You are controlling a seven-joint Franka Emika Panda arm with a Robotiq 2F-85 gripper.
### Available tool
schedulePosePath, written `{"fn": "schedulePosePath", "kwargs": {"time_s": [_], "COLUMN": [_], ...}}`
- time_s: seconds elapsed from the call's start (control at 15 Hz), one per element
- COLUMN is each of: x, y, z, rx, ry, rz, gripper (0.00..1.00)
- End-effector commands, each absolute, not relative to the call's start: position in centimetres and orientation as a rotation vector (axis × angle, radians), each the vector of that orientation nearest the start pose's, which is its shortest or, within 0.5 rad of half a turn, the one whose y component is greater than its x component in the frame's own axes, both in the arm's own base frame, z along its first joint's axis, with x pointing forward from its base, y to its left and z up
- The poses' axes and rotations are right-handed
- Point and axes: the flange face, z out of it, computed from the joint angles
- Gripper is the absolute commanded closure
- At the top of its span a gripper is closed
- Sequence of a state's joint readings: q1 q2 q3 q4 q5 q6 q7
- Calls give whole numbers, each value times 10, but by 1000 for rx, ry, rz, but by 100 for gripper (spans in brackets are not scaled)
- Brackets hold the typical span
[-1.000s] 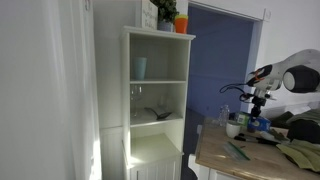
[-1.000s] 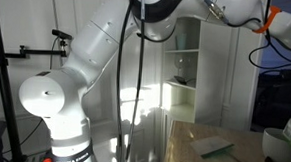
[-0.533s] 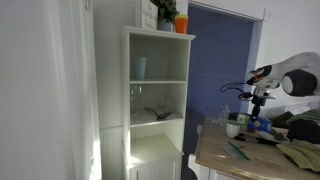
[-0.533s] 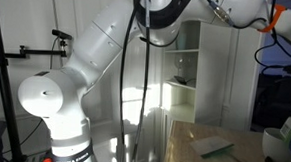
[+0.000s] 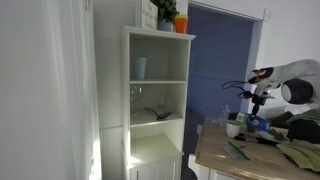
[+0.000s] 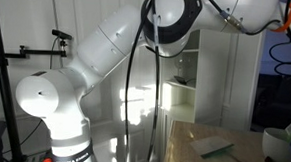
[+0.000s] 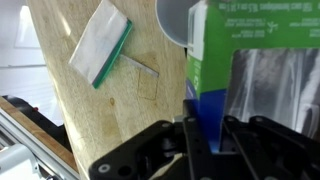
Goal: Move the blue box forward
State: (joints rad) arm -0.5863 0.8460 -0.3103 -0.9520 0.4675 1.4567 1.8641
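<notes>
My gripper moves outward and down next to release the blue box on the tabletop [image 5: 252,133] beside the white mug, since that spot lies below it and outward.
In the wrist view my gripper [image 7: 207,138] is shut on the blue box [image 7: 210,95]. It is a carton with a blue side and a green face with white printing, and it is tilted between the two black fingers. In an exterior view the gripper [image 5: 256,104] hangs over the far part of the wooden table [image 5: 225,152], with the blue box [image 5: 258,123] below it. I cannot tell whether the box touches the table. In the other exterior view the hand is out of the picture at the right.
A flat white and green packet [image 7: 100,50] and a thin strip [image 7: 140,67] lie on the table [image 7: 90,110], and the packet also shows in an exterior view [image 6: 214,147]. A white mug [image 7: 176,22] sits next to the box. A white shelf unit [image 5: 157,100] stands beside the table. Dark cloth [image 5: 300,150] lies at the table's end.
The hand has moved up slightly. The grip on the box looks unchanged.
</notes>
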Motion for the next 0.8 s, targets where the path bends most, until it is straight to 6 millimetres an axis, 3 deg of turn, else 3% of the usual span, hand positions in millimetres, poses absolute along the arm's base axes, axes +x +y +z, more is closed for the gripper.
{"fn": "schedulePosePath", "kwargs": {"time_s": [0.0,0.73], "x": [567,593], "y": [-497,-518], "z": [356,341], "rx": [-570,-590], "ry": [2915,2834], "rz": [598,367], "gripper": [98,98]}}
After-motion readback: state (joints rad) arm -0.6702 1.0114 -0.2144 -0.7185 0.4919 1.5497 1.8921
